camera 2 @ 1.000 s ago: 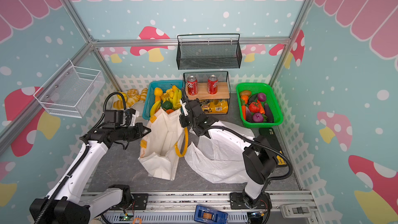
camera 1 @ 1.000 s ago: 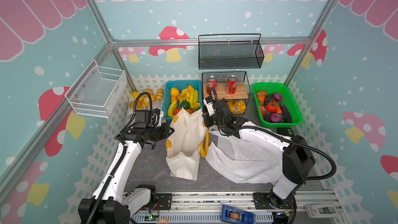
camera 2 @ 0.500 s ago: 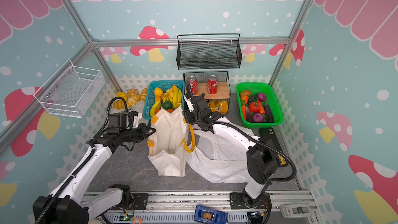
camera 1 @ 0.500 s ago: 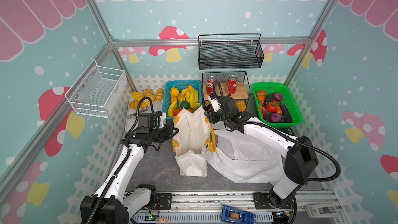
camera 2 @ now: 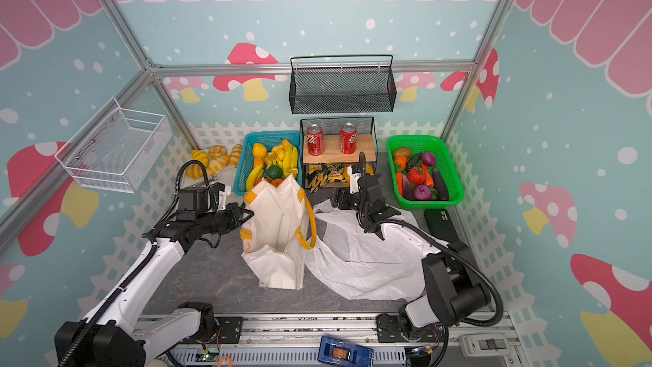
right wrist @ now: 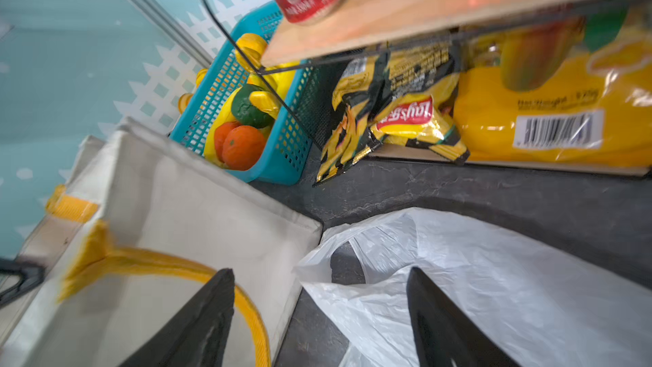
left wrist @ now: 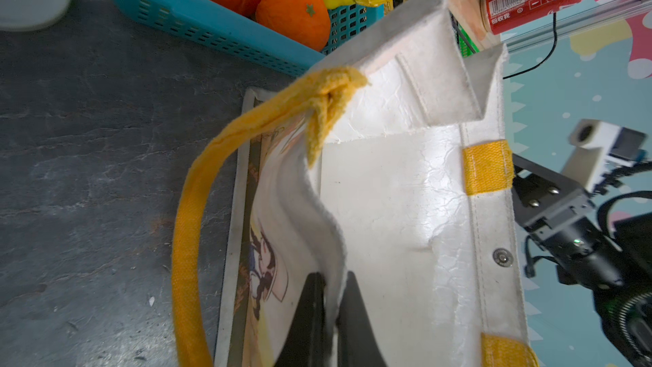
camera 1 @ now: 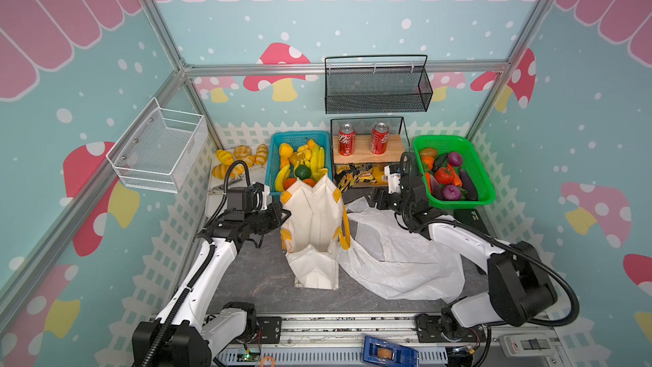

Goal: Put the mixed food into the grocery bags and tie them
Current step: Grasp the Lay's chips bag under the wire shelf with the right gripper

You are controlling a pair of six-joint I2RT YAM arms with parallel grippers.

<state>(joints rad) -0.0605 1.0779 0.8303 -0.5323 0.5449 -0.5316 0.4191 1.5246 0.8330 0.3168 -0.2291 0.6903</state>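
My right gripper is blocked from above by the wooden shelf, so it needs to move outward to the black-and-yellow packet's near top edge [camera 1: 349, 182] [right wrist: 412, 134] and close there.
The cream canvas tote [camera 1: 314, 227] [camera 2: 278, 227] stands open in the middle of the table, yellow handle hanging on its right side. My left gripper [camera 1: 284, 215] [left wrist: 331, 277] is shut on the tote's left rim, the cloth pinched between the fingers. The white plastic bag [camera 1: 395, 255] [right wrist: 494, 277] lies crumpled to the tote's right. My right gripper [camera 1: 379, 195] [right wrist: 319, 273] hangs open and empty over the plastic bag's far edge. A black-and-yellow packet [right wrist: 395, 107] [camera 1: 352, 176] and an orange-yellow packet [right wrist: 547, 118] lie under the wooden shelf. Toy vegetables [camera 1: 448, 174] fill the green basket.
A blue basket [camera 1: 275, 157] of bananas and oranges stands just behind the tote. Two red cans [camera 1: 346, 139] sit on the wire rack's wooden shelf. The green basket [camera 1: 476, 157] is at back right, bread rolls [camera 1: 240, 157] at back left, a black device [camera 1: 471, 215] right of my right arm.
My right gripper has opened, let go of the tote and moved right toward the shelf. The left gripper has carried the tote's rim rightward, and the tote now stands more upright.
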